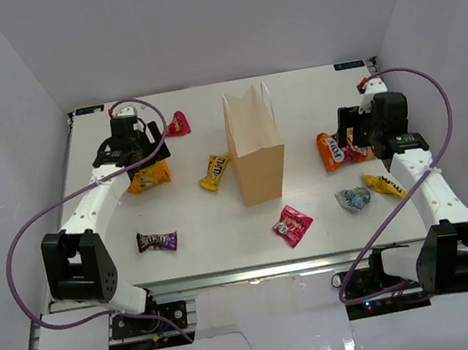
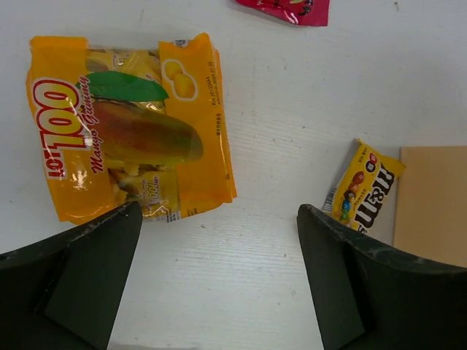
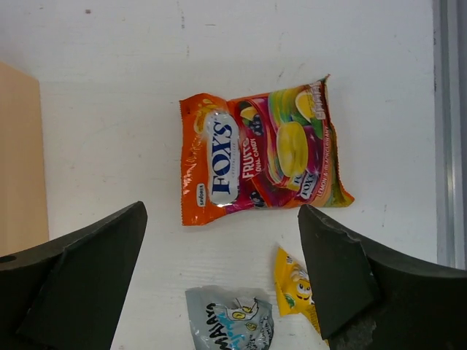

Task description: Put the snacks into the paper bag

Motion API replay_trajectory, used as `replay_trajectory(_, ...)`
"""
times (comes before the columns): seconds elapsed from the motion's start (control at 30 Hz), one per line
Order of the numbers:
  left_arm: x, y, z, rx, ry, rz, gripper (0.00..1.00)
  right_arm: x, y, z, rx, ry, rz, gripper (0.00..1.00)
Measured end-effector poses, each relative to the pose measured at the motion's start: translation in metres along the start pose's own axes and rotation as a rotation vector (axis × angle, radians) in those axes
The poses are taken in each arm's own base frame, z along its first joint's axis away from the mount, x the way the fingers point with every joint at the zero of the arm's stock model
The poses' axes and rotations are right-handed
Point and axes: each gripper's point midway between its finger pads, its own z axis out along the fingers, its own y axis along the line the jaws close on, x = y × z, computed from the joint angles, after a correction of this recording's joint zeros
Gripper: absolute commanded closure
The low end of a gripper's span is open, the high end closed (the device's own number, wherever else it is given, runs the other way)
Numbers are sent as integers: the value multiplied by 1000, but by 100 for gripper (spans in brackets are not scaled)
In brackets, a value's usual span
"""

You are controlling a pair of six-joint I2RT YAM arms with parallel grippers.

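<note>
Next, my open left gripper moves down onto the orange mango candy packet's edge (image 2: 217,154) by the M&M's packet (image 2: 363,191), because that edge lines up between its fingers.
The tan paper bag (image 1: 255,146) stands upright mid-table. My left gripper (image 1: 142,152) is open and empty above the table beside an orange mango candy packet (image 2: 128,127); a yellow M&M's packet (image 2: 363,191) lies to its right and a pink-red packet (image 2: 286,9) beyond. My right gripper (image 1: 351,133) is open and empty over the orange Fox's packet (image 3: 259,149). A silvery blue packet (image 3: 230,319) and a yellow packet (image 3: 293,288) lie nearer to it. A dark purple packet (image 1: 157,241) and a pink packet (image 1: 292,224) lie near the front.
White walls enclose the table on three sides. The table's right edge strip (image 3: 451,131) runs close to the Fox's packet. The bag's side shows at the edge of both wrist views (image 2: 432,200) (image 3: 18,160).
</note>
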Motion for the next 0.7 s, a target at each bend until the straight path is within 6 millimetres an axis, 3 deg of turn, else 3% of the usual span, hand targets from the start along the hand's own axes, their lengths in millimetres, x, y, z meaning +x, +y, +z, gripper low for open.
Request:
replay_trajectory(0.13,4,12,6,-70,8,43,3,-9,20,-3,-123,-20,-48,10)
replay_trajectory(0.33,10,31,25,-183,43,98,7,-20,76,-21,-490,-96,-291,10)
replay_trajectory(0.53,20,35,47,-235,97,144,11,-1,114,-31,-741,-79,-466,10)
replay_trajectory(0.7,15,29,65,-261,103,188,12,19,125,-32,-843,-32,-468,10)
